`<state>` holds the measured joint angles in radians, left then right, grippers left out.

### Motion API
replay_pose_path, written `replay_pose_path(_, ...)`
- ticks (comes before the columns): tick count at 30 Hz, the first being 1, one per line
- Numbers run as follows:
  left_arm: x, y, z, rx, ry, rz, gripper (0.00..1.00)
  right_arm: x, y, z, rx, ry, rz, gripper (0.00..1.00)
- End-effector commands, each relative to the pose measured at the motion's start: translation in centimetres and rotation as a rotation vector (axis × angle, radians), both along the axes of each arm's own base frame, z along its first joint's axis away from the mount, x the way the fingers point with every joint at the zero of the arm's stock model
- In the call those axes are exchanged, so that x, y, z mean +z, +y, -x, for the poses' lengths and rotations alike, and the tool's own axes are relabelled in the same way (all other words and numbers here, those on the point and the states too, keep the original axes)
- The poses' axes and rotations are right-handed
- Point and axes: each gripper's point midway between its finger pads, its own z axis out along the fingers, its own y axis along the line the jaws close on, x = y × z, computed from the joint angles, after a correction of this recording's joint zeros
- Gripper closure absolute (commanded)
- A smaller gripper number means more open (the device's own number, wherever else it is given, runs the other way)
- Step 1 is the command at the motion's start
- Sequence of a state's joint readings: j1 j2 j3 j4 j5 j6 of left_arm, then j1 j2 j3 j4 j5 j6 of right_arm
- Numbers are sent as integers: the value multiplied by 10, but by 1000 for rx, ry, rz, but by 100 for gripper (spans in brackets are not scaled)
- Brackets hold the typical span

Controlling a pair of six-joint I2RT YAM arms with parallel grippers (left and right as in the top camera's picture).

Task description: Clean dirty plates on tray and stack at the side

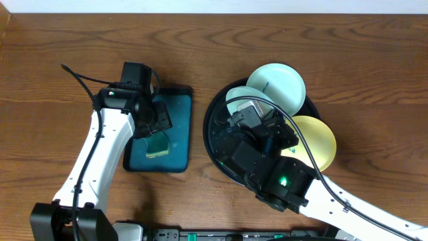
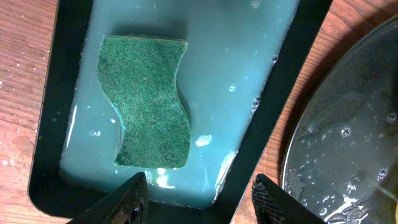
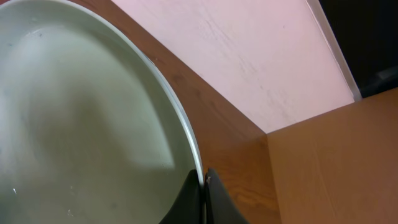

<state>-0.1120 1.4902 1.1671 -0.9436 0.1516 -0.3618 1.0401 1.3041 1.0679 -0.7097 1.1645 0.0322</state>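
The cyan plate goes down next onto the bare tabletop beside the yellow plate, to the right of my right gripper in the overhead view. My right gripper swings there and releases it.
My right gripper (image 3: 202, 182) is shut on the rim of a pale cyan plate (image 3: 81, 118) and holds it tilted above the black tray (image 1: 208, 137). In the overhead view that plate (image 1: 246, 100) is at the tray's back left, partly hidden by my right gripper (image 1: 246, 119). A second cyan plate (image 1: 277, 84) with a dark blue smear leans on the tray's far rim. A pale yellow plate (image 1: 315, 140) lies on the tray's right edge. My left gripper (image 2: 202, 202) is open and empty above the teal tray (image 2: 249, 56); it also shows in the overhead view (image 1: 155, 120).
A green sponge (image 2: 146, 102) lies in milky liquid in the rectangular teal tray (image 1: 175, 107), left of the black tray (image 2: 348, 143), which is wet with droplets. Bare wood tabletop (image 1: 374, 80) lies right of the tray and at the far left.
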Motion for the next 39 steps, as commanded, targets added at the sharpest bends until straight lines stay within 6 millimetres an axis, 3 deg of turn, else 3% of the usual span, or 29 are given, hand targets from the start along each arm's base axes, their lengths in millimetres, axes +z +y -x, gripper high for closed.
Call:
replay_pose_path(1,4,1,2,-6,-12,1,44,14,-5,-1,-40,-54,-39,99)
replay_pose_path(3,4,1,2,-6,-12,1,44,11,-11,-5,-74,-55,-106,99)
replay_pose_path(5,4,1,2,-6,-12,1,44,-5,-15,-12,-94,13,-218,99)
replay_pose_path(9,4,1,3,-6,-9,1,44,-50,-17,-22,-91,287,-485,99)
replay_pose_path(12,4,1,3,-6,-7,0,44,-63,-33,-30,-104,443,-704,99)
replay_pose_path(14,4,1,3,-6,-7,0,44,-63,-54,-37,-141,475,-825,99)
replay_pose_path(15,4,1,3,-6,-7,1,44,-61,-80,-42,-196,477,-919,99)
replay_pose_path(17,4,1,3,-6,-8,1,44,-62,-105,-46,-264,468,-992,99)
replay_pose_path(19,4,1,3,-6,-8,1,44,-66,-146,-47,-386,443,-1078,99)
replay_pose_path(25,4,1,3,-6,-7,1,44,-97,-269,-31,-798,334,-1203,99)
replay_pose_path(29,4,1,3,-6,-7,1,44,-128,-325,-17,-1008,301,-1262,99)
replay_pose_path(32,4,1,3,-6,-7,1,44,-161,-351,-6,-1131,327,-1298,99)
replay_pose_path(36,4,1,3,-6,-7,1,43,-194,-361,1,-1211,396,-1316,99)
replay_pose_path(39,4,1,3,-6,-7,1,44,-200,-354,-6,-1160,430,-1354,69)
